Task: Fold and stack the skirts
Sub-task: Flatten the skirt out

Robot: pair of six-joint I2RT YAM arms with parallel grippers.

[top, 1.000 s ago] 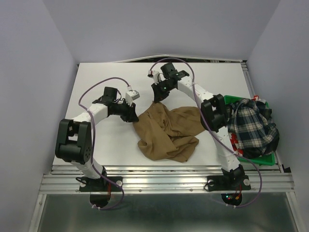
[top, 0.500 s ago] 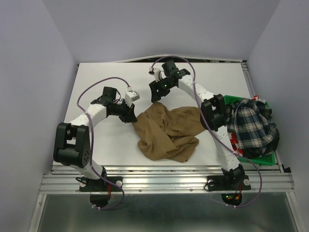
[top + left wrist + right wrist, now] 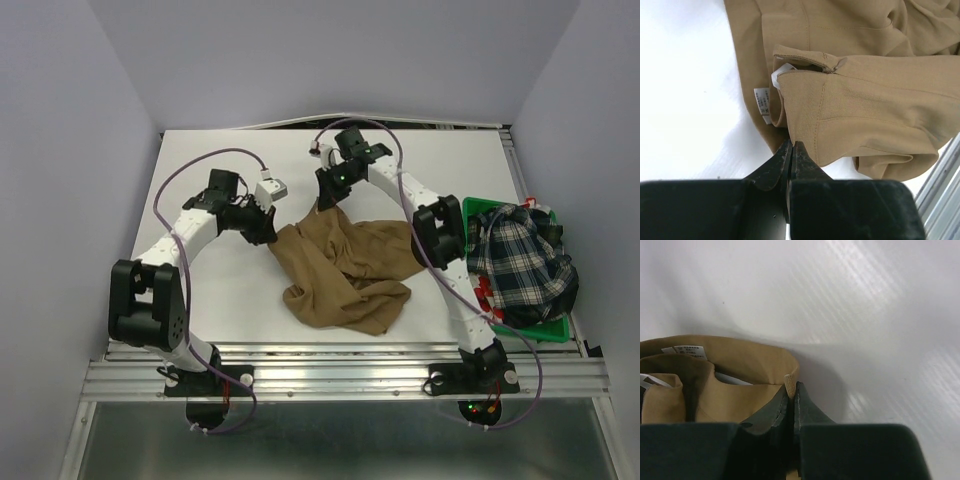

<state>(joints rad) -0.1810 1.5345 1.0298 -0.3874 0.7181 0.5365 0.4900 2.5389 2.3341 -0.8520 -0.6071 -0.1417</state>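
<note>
My left gripper should lift the crumpled skirt and move its edge through the air, to the gripper's left in the top view. Then it will let go of the skirt while still well above the tabletop.
The tan-brown skirt [image 3: 345, 270] lies crumpled in the middle of the white table [image 3: 230, 160]. My left gripper [image 3: 272, 235] is shut on its left waistband edge [image 3: 805, 100], the cloth pinched between the fingertips [image 3: 791, 146]. My right gripper [image 3: 322, 203] is shut on the skirt's far top corner [image 3: 789, 378], where a strip of waistband sticks up between the fingers. The navy-and-white plaid skirt [image 3: 525, 265] is heaped in the green tray [image 3: 560, 325] at the right. A bit of red-and-white cloth [image 3: 487, 297] peeks out beneath it.
The green tray sits at the table's right edge beside my right arm's base. Purple cables loop over both arms. A metal rail [image 3: 340, 375] runs along the near edge, and grey walls close in the table on three sides.
The right gripper opened and then shut on the skirt's far corner. The left arm lifted its edge of the skirt slightly.
</note>
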